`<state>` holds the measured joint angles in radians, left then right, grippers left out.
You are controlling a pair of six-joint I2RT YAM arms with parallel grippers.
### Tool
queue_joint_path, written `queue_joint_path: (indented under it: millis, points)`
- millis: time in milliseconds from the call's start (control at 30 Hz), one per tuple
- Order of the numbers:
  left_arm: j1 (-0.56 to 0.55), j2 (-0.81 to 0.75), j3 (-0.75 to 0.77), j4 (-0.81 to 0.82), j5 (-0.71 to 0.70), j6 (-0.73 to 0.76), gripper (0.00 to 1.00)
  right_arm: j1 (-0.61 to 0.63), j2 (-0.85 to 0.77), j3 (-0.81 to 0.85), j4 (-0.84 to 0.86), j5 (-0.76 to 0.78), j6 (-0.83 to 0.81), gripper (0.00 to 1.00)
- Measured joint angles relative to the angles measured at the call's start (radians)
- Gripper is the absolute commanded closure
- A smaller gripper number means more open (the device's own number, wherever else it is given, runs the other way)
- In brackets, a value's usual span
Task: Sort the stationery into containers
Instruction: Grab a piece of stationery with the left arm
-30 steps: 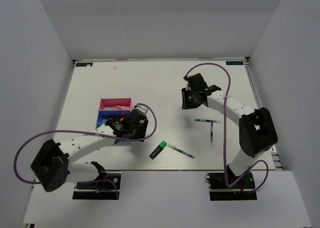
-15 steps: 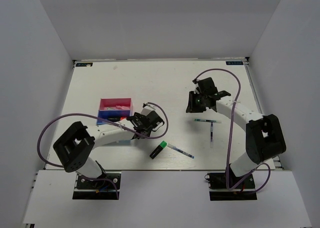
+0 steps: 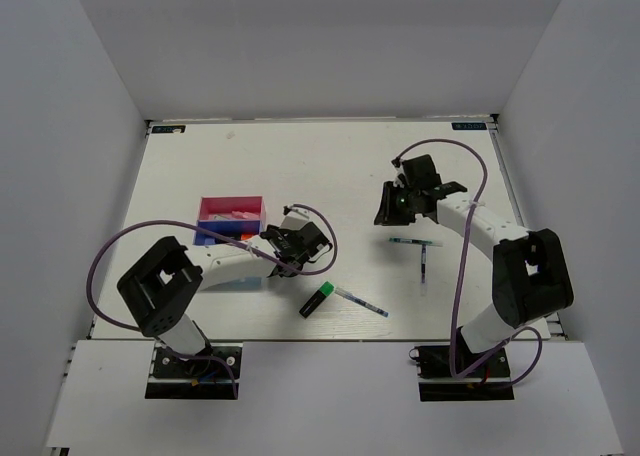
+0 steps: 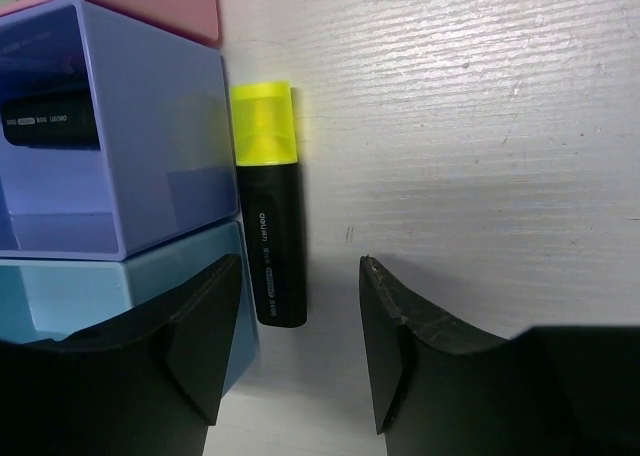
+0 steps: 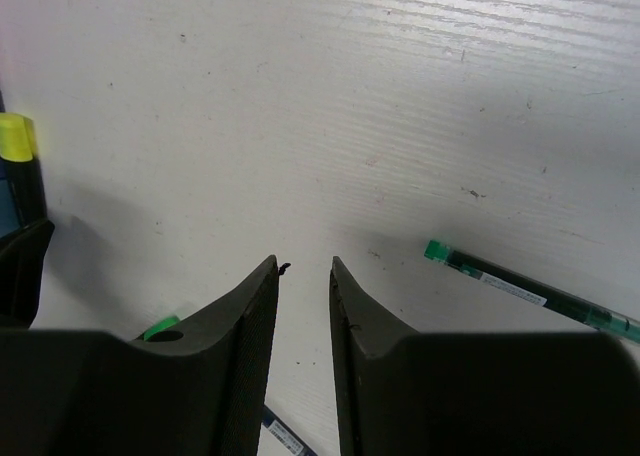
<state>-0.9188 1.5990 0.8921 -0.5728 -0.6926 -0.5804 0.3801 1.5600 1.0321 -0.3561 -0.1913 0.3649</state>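
Observation:
I will lower my left gripper next and close it on the yellow-capped highlighter's black tail end (image 4: 280,292) below it, because the open fingers are already on both sides of that tail end.
A black highlighter with a yellow cap (image 4: 268,206) lies on the table against the blue tray (image 4: 160,176). Its tail end sits between the jaws of my open left gripper (image 4: 300,266), close to the left finger. The blue tray holds another black highlighter (image 4: 50,126). The pink tray (image 4: 150,1) and the light blue tray (image 4: 110,286) adjoin it. My right gripper (image 5: 302,264) hovers over bare table with only a narrow gap between its fingers and nothing in it. A thin pen (image 5: 530,296) lies to its right. A green-capped highlighter (image 3: 317,299) lies near the front.
From above, the tray block (image 3: 232,221) sits left of centre, with my left gripper (image 3: 300,244) at its right side. Two thin pens (image 3: 415,242) (image 3: 426,264) lie below my right gripper (image 3: 393,208). A third pen (image 3: 362,302) lies beside the green-capped highlighter.
My left gripper has moved right, off the trays to their right side. My right gripper has shifted a little right and toward the front.

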Motion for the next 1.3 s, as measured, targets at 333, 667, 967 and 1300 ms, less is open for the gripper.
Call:
queue_joint_path:
  millis: [333, 667, 967, 1300]
  points:
    - [0.003, 0.021, 0.0, -0.027, -0.014, -0.061, 0.39, -0.025, -0.002, -0.001, 0.001, -0.018, 0.017, 0.69]
    - [0.027, 0.032, -0.005, -0.027, 0.002, -0.105, 0.39, -0.047, -0.021, -0.008, 0.011, -0.029, 0.025, 0.69]
    - [0.04, 0.032, -0.026, 0.002, 0.031, -0.13, 0.4, -0.068, -0.029, -0.016, 0.017, -0.042, 0.03, 0.69]
    - [0.013, 0.033, -0.027, 0.035, 0.05, -0.141, 0.4, -0.084, -0.03, -0.016, 0.017, -0.055, 0.047, 0.69]
